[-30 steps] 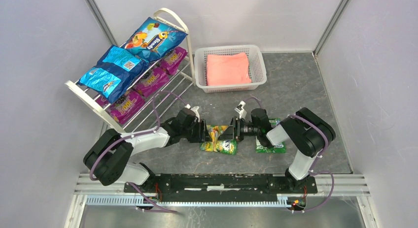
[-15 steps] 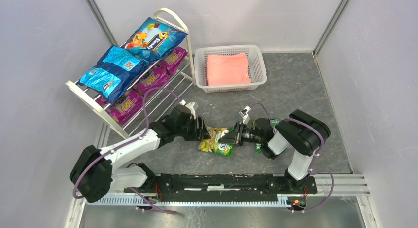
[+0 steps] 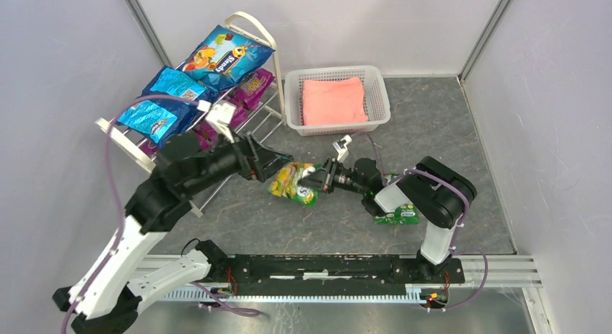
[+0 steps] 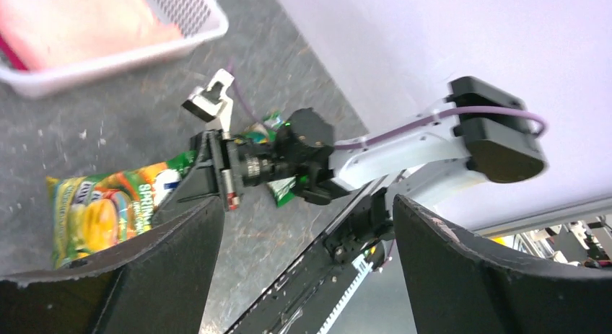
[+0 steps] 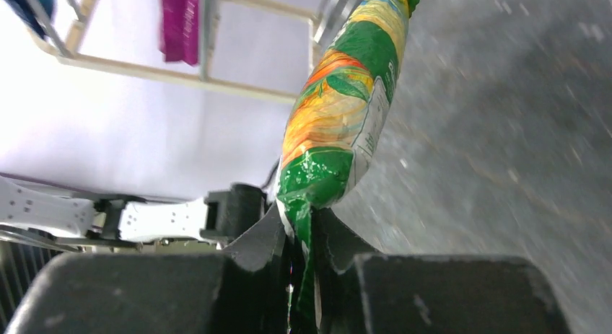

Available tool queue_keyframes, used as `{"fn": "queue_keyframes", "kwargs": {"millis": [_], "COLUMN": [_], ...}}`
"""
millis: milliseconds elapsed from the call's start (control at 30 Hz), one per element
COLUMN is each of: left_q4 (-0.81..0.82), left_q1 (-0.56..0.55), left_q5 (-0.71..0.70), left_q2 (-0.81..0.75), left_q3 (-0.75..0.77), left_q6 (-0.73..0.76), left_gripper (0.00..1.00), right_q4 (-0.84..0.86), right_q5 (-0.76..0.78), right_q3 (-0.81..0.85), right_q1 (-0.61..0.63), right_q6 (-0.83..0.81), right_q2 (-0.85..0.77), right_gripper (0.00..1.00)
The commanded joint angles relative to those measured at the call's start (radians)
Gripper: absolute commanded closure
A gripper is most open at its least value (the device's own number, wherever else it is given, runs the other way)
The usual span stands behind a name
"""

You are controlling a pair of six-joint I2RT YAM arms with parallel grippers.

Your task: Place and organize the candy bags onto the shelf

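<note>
The bag moves outward with my right gripper next, to the left in the top view, and is released there, since the lower shelf rods near the basket lie bare.
My right gripper [image 3: 315, 179] is shut on the green end seam of a yellow-and-green candy bag [image 3: 291, 182] and holds it off the floor; the right wrist view shows the bag [image 5: 346, 110] pinched between the jaws [image 5: 303, 236]. My left gripper [image 3: 276, 163] is open and empty, just left of the bag; in the left wrist view [image 4: 307, 204] the bag [image 4: 108, 211] lies outside its left finger. A second green bag [image 3: 396, 216] lies under the right arm. The shelf [image 3: 254, 25] holds a large blue bag [image 3: 227, 56], another of about the same size with its back side up, and purple bags [image 3: 252, 81].
A white mesh basket [image 3: 381, 103] with a folded pink cloth [image 3: 333, 99] stands at the back, right of the shelf. The raised left arm [image 3: 188, 168] crosses the shelf's lower front rods. Grey walls close in both sides.
My right gripper has lifted the yellow-and-green bag and carried it left toward the shelf. My left arm has risen and drawn back toward the shelf, jaws open beside the bag.
</note>
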Motion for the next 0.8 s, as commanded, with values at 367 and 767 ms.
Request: {"fn": "queue_keyframes", "kwargs": {"millis": [367,767], "left_q4": [-0.198,-0.274], "left_q1": [0.0,-0.001], "left_q5": [-0.001,-0.055], "left_q2": [-0.146,-0.216], "left_q3": [0.284,0.299], "left_q6": [0.26,0.36], "left_gripper": [0.01,0.0], "right_q4": [-0.302,-0.316], "right_q5": [0.322,0.461], "right_q3": [0.685,1.162], "right_q1": [0.082,0.091], "right_q6": [-0.09,-0.261], "right_q2": [0.232,0.594], "right_gripper": [0.89,0.89]}}
